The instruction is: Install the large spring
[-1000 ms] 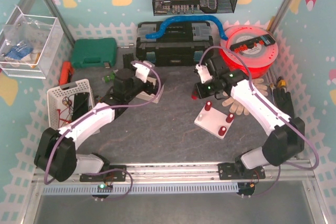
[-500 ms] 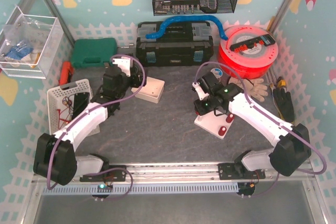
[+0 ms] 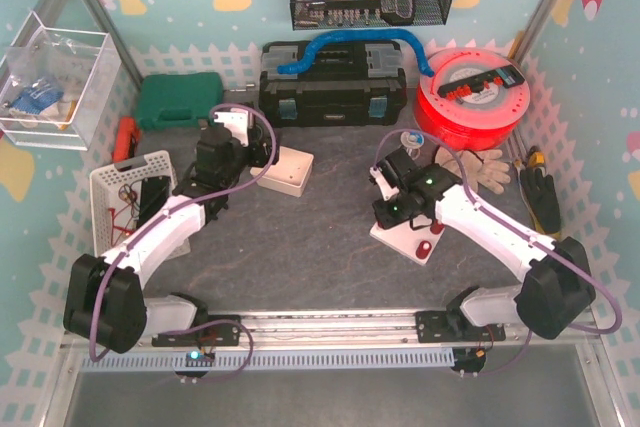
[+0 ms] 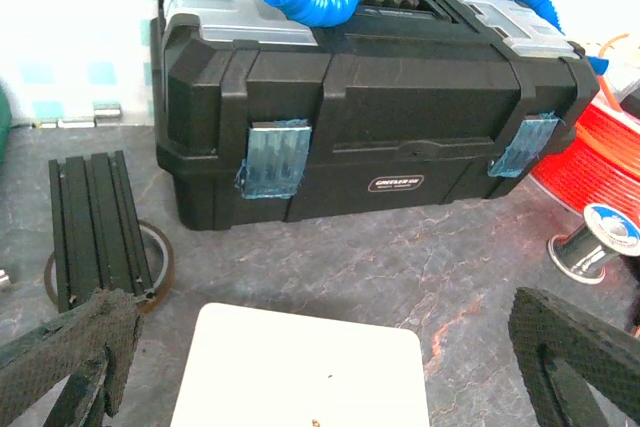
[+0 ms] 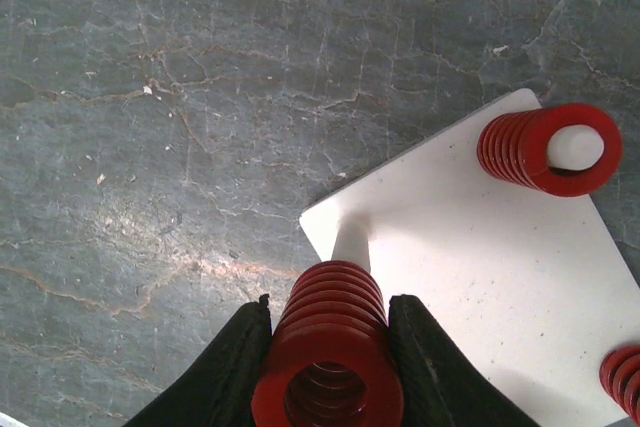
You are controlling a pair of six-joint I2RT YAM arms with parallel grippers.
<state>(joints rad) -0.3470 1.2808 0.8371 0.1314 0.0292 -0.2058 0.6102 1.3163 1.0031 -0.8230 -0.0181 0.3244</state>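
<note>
My right gripper lowers the large red spring over the white peg [image 5: 351, 244] to the plate [image 5: 470, 277] next and releases it, because bare peg still shows beneath the coils.
My right gripper [image 5: 328, 347] is shut on the large red spring [image 5: 330, 347], with both black fingers pressed against its sides. The spring hangs just above a bare white peg [image 5: 351, 242] at the near-left corner of the white base plate [image 5: 470, 277]. A second red spring [image 5: 545, 147] sits on another peg, and a third shows at the plate's lower right edge [image 5: 622, 377]. In the top view the right gripper [image 3: 392, 209] is over the plate [image 3: 405, 237]. My left gripper [image 4: 320, 367] is open and empty above a white box [image 4: 300, 372].
A black toolbox [image 3: 333, 87] with a blue hose stands at the back, a red reel [image 3: 470, 97] to its right. Work gloves [image 3: 480, 162] and a small solder spool [image 3: 409, 139] lie behind the plate. A white basket [image 3: 130, 187] and a green case [image 3: 178, 100] are on the left.
My right gripper carried the spring toward the front and down over the plate's corner peg. My left arm drew back from the white box early on, then stayed still.
</note>
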